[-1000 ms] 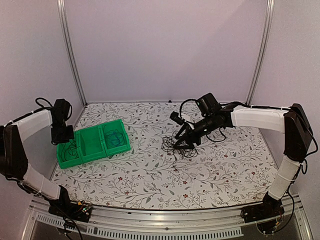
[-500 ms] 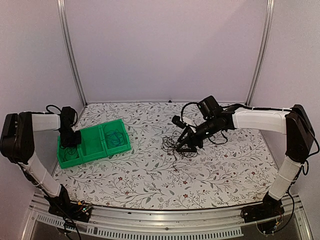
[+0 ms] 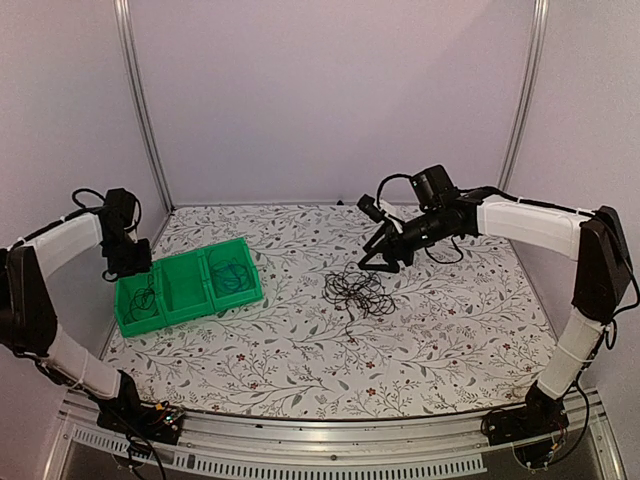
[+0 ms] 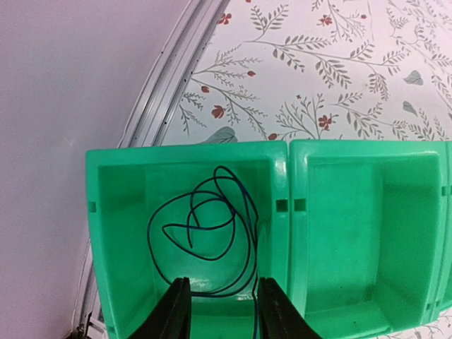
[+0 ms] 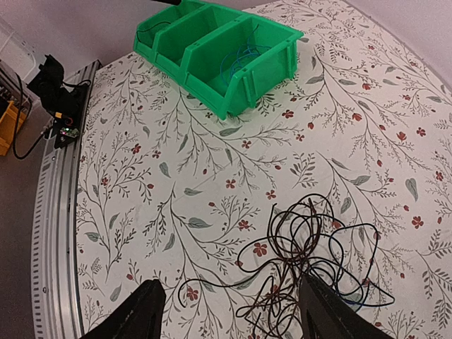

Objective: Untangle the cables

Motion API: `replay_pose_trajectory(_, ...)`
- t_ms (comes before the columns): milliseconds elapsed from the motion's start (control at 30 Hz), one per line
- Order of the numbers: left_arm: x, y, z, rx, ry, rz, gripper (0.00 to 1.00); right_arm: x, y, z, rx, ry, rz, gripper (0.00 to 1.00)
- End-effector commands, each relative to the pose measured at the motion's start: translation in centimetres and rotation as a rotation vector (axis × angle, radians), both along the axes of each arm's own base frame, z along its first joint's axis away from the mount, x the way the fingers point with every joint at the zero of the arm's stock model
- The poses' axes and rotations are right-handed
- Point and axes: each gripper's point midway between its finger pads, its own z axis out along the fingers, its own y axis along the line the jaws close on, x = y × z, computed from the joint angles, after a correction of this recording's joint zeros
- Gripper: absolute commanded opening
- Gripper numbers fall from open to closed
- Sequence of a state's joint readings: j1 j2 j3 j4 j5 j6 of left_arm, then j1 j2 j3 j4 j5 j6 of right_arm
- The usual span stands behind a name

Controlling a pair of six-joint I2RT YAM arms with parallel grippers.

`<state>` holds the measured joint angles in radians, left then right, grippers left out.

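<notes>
The blue piece of cable [image 3: 361, 270] [image 5: 379, 303] sticks out at the far edge of the tangle. I will move my right gripper outward next, then lower it to that piece.
A tangle of thin black cables [image 3: 358, 292] with one blue strand lies on the floral table; the right wrist view shows it [image 5: 311, 261] below and between my fingers. My right gripper [image 3: 383, 260] [image 5: 229, 318] is open and empty, hovering just behind the tangle. The green three-compartment bin [image 3: 187, 300] stands at the left. Its left compartment holds a dark blue cable coil [image 4: 205, 233], and its right compartment holds another coil [image 3: 232, 275]. My left gripper [image 3: 128, 268] [image 4: 222, 318] is open above the left compartment; a strand runs down by its right finger [image 4: 277, 314].
The bin [image 5: 233, 92] is at the top of the right wrist view, with a bluish coil [image 5: 244, 60] in its nearest compartment. The metal front rail [image 5: 56, 212] and a small electronics board [image 5: 60, 106] lie beyond the table edge. A metal frame post [image 4: 169, 78] runs beside the bin.
My right gripper has lifted back and to the right off the tangle, which stays on the table. My left gripper dipped toward the bin's left compartment, then drew back up and left.
</notes>
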<state>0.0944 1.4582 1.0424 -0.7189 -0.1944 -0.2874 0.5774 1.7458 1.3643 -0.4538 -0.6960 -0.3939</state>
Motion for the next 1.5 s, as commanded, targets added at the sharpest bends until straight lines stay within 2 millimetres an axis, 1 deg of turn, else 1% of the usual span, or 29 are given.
replay_pose_trajectory(0,-2.6,0.4,0.8,0.014,0.043,0.039,0.37,-0.3,0.2,1.1,0.027,0.015,0.008,0.69)
replay_pose_trajectory(67,-2.6,0.4,1.3,0.009,0.044,0.039,0.37,-0.2,0.1,1.2,0.027,0.011,0.006,0.69)
replay_pose_trajectory(133,-2.0,-0.3,2.8,-0.014,0.01,0.029,0.37,0.0,0.0,1.4,0.02,0.0,0.003,0.69)
replay_pose_trajectory(167,-1.3,-1.0,4.1,-0.021,-0.032,0.006,0.37,0.2,-0.2,1.5,0.016,-0.011,-0.001,0.69)
replay_pose_trajectory(233,0.8,-3.4,7.4,-0.03,-0.145,-0.092,0.38,1.0,-0.8,1.7,0.014,-0.024,-0.024,0.69)
replay_pose_trajectory(300,2.9,-7.2,11.0,-0.03,-0.259,-0.242,0.38,2.3,-1.8,1.8,0.012,-0.028,-0.061,0.69)
replay_pose_trajectory(367,4.4,-11.4,13.8,-0.038,-0.346,-0.383,0.38,3.8,-3.1,1.5,-0.004,-0.026,-0.11,0.68)
replay_pose_trajectory(467,5.9,-17.9,16.7,-0.118,-0.437,-0.551,0.38,6.3,-4.9,0.8,-0.059,-0.026,-0.173,0.61)
replay_pose_trajectory(500,6.1,-20.2,17.7,-0.136,-0.469,-0.612,0.37,7.1,-5.4,-0.1,-0.083,-0.018,-0.185,0.57)
replay_pose_trajectory(533,6.2,-22.3,18.3,-0.143,-0.496,-0.67,0.37,7.7,-5.8,-0.5,-0.099,-0.017,-0.198,0.53)
replay_pose_trajectory(567,6.1,-24.8,18.7,-0.15,-0.517,-0.734,0.37,8.4,-6.2,-1.2,-0.123,-0.019,-0.213,0.5)
replay_pose_trajectory(600,5.8,-27.8,18.6,-0.159,-0.523,-0.808,0.37,9.1,-6.4,-2.4,-0.154,-0.007,-0.229,0.48)
replay_pose_trajectory(633,5.6,-29.9,18.6,-0.163,-0.53,-0.858,0.37,9.7,-6.7,-2.9,-0.176,0.002,-0.248,0.46)
replay_pose_trajectory(667,5.3,-31.9,18.5,-0.171,-0.53,-0.903,0.37,10.2,-6.9,-3.8,-0.198,0.026,-0.265,0.46)
replay_pose_trajectory(700,5.0,-33.9,18.1,-0.18,-0.522,-0.941,0.37,10.6,-6.9,-5.1,-0.217,0.067,-0.273,0.45)
replay_pose_trajectory(767,4.1,-37.5,17.6,-0.199,-0.507,-1.008,0.37,10.9,-6.9,-6.7,-0.229,0.128,-0.285,0.48)
replay_pose_trajectory(833,2.9,-40.9,17.1,-0.207,-0.507,-1.081,0.38,10.8,-6.6,-8.2,-0.226,0.181,-0.287,0.54)
replay_pose_trajectory(933,1.4,-44.9,16.1,-0.186,-0.498,-1.148,0.4,11.2,-6.3,-9.8,-0.226,0.236,-0.306,0.58)
replay_pose_trajectory(1000,0.8,-46.5,15.5,-0.2,-0.47,-1.152,0.39,11.4,-6.0,-10.5,-0.216,0.282,-0.318,0.58)
replay_pose_trajectory(1033,0.5,-47.0,15.1,-0.206,-0.453,-1.156,0.39,11.4,-5.8,-10.7,-0.209,0.298,-0.318,0.59)
replay_pose_trajectory(1133,-0.2,-47.7,14.4,-0.22,-0.431,-1.16,0.39,11.3,-5.2,-11.4,-0.182,0.359,-0.313,0.63)
replay_pose_trajectory(1267,-1.0,-47.4,14.2,-0.234,-0.421,-1.145,0.39,10.9,-4.4,-12.1,-0.14,0.446,-0.303,0.63)
replay_pose_trajectory(1400,-1.2,-46.5,13.8,-0.229,-0.408,-1.115,0.39,10.6,-3.9,-12.6,-0.111,0.508,-0.303,0.63)
replay_pose_trajectory(1467,-1.4,-46.3,13.8,-0.232,-0.408,-1.104,0.39,10.5,-3.7,-12.9,-0.104,0.531,-0.305,0.61)
